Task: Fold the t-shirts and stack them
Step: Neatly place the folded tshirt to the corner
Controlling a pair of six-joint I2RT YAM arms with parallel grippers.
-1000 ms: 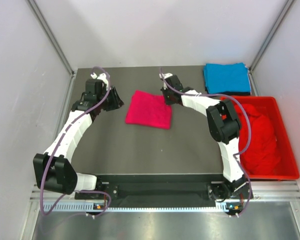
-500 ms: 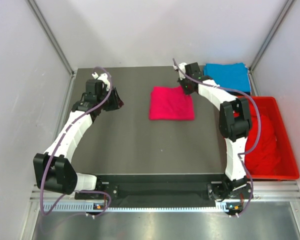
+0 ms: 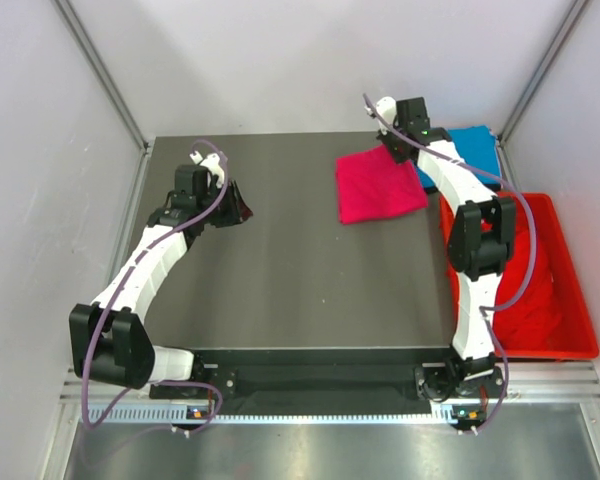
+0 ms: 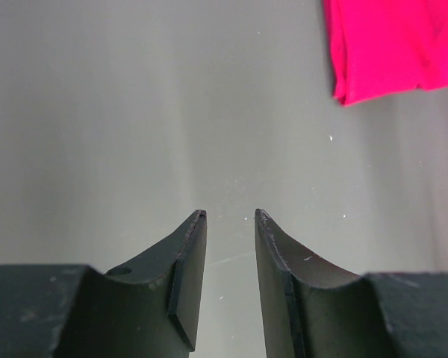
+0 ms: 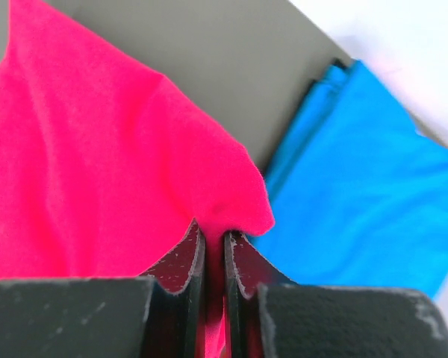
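Note:
The blue t-shirt's far edge (image 3: 480,133) (image 5: 412,142) lies to my right gripper's right in the top view, so I will move it over that edge next and release the pink t-shirt's pinched corner.
A folded pink t-shirt (image 3: 378,186) lies at the back right of the table, its far corner lifted. My right gripper (image 3: 398,152) is shut on that corner; in the right wrist view the pink t-shirt (image 5: 97,164) bunches between the jaws of the right gripper (image 5: 212,237). A folded blue t-shirt (image 3: 470,152) lies just beyond, blue t-shirt (image 5: 358,194) close to the pinched corner. Red t-shirts (image 3: 525,280) lie heaped in the crate. My left gripper (image 3: 238,203) stands open over bare table at the left, left gripper (image 4: 229,216) holding nothing, with the pink t-shirt (image 4: 392,45) far off.
A red plastic crate (image 3: 575,300) stands at the table's right edge, next to the right arm. White walls with metal posts (image 3: 105,75) close in the table on three sides. The dark table (image 3: 280,280) stretches between the arms.
My right gripper has dragged the pink t-shirt from the table's middle toward the back right, up against the blue one. The left arm has barely moved.

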